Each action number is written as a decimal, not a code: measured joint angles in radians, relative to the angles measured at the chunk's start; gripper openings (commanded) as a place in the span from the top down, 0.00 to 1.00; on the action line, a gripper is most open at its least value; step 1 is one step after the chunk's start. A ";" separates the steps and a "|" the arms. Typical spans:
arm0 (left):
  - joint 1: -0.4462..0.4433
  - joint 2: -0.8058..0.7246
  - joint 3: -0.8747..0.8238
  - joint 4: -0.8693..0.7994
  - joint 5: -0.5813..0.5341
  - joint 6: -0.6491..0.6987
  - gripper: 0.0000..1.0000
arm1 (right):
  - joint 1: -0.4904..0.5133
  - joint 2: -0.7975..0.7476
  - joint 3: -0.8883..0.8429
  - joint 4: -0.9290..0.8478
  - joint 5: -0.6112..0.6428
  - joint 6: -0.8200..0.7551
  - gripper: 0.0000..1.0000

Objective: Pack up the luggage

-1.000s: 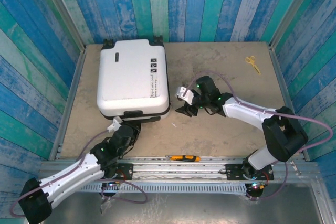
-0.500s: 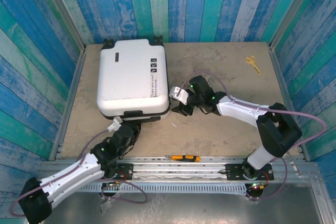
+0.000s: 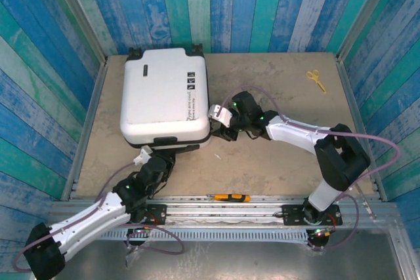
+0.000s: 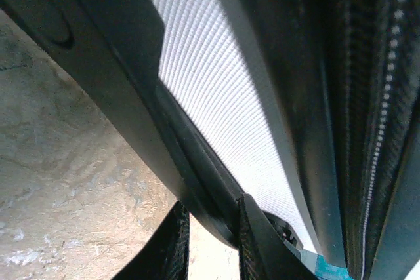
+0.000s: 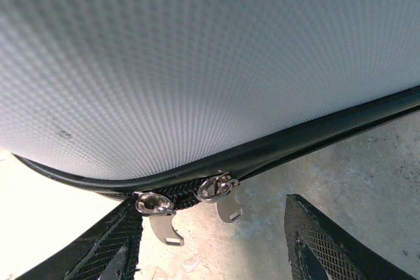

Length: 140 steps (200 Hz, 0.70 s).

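Observation:
My left gripper should push the luggage outward toward the back plank wall [image 3: 169,14], because its fingers already hold the black handle. Then it should open to let go of the handle.
The luggage [image 3: 165,96], a white hard-shell suitcase with black trim, lies flat and closed at the table's back left. My left gripper [image 3: 167,156] is at its near edge. In the left wrist view its jaws [image 4: 211,202] are shut on the black handle [image 4: 131,90] below the white shell [image 4: 210,83]. My right gripper [image 3: 218,129] is at the luggage's right side, open. In the right wrist view two metal zipper pulls [image 5: 218,189] hang from the black zipper line under the shell [image 5: 197,50], between my spread fingers [image 5: 328,244] and untouched by them.
Yellow scissors [image 3: 316,80] lie at the table's back right. An orange and black utility knife [image 3: 229,197] rests on the rail at the near edge. Blue and green plank walls close the table in on three sides.
The right arm has moved left, bringing its gripper up against the luggage's right side, and its jaws have narrowed slightly. The left arm and the luggage have not moved.

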 measured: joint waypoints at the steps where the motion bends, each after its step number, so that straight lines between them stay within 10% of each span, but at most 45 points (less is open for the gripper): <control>1: 0.000 0.000 0.000 0.000 -0.001 0.000 1.00 | 0.000 0.000 0.000 0.000 0.000 0.001 0.42; 140: 0.024 0.162 0.010 0.147 -0.019 0.054 1.00 | -0.096 0.047 0.050 0.097 0.202 0.129 0.41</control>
